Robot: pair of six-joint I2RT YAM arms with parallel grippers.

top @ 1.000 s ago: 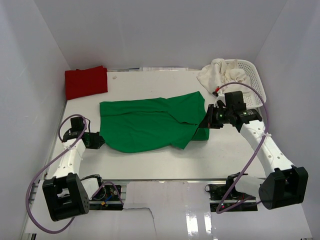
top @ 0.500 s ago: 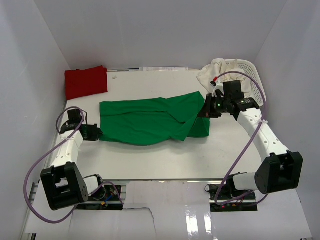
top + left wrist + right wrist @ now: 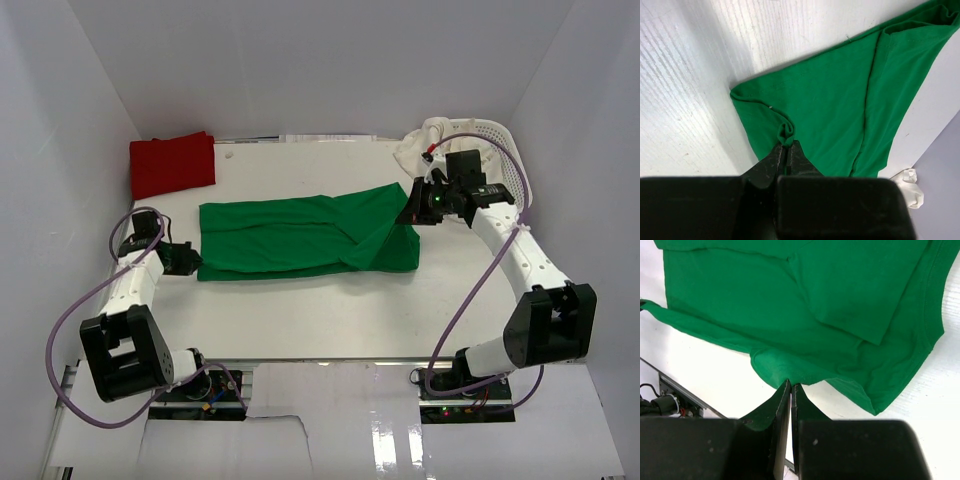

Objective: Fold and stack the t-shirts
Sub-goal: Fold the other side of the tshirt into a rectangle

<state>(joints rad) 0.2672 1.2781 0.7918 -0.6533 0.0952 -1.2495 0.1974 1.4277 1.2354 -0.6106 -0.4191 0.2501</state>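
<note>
The pinched near side of the green t-shirt should next go outward toward the folded far part's edge, and my left gripper should release it there to match that fold.
The green t-shirt lies spread across the middle of the table, folded lengthwise. My left gripper is shut on its left edge, pinching a small pucker of the green t-shirt between my left gripper's tips. My right gripper is shut on the right end and holds that end lifted; the cloth hangs from my right gripper's tips. A folded red t-shirt lies at the back left. Cream-white t-shirts spill from the white mesh basket at the back right.
White walls close in the table on three sides. The left arm's cable loops along the left edge. Bare tabletop lies between the green shirt and the arm bases.
Both grippers have drawn the green shirt's near edge toward the back, folding it into a narrower band. The right gripper rose toward the basket; the left moved back along the left edge.
</note>
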